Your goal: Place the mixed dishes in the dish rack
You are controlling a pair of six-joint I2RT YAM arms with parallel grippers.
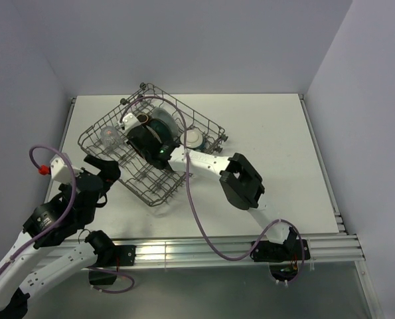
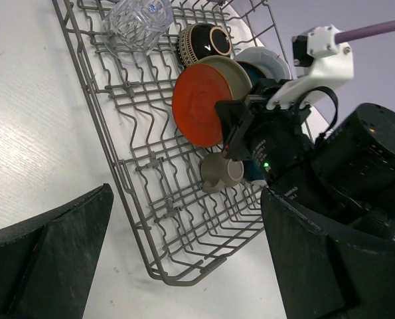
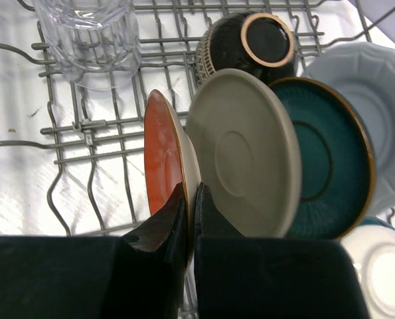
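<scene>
My right gripper shifts away next and lowers the red-orange saucer onto the dish rack's empty wires beside the cream-grey plate, because the saucer crowds that plate.
The grey wire dish rack lies at the table's middle-left. My right gripper is shut on the lower rim of the red-orange saucer, which stands on edge among the tines; it also shows in the left wrist view. Behind it stand a cream-grey plate, the dark teal dish and the pale blue plate. The black bowl, clear glass, cream bowl and grey mug are in the rack. My left gripper is open and empty, above the rack's near corner.
The right arm stretches across the table's middle into the rack. A purple cable loops from it over the rack's near edge. White walls close in the table on three sides.
</scene>
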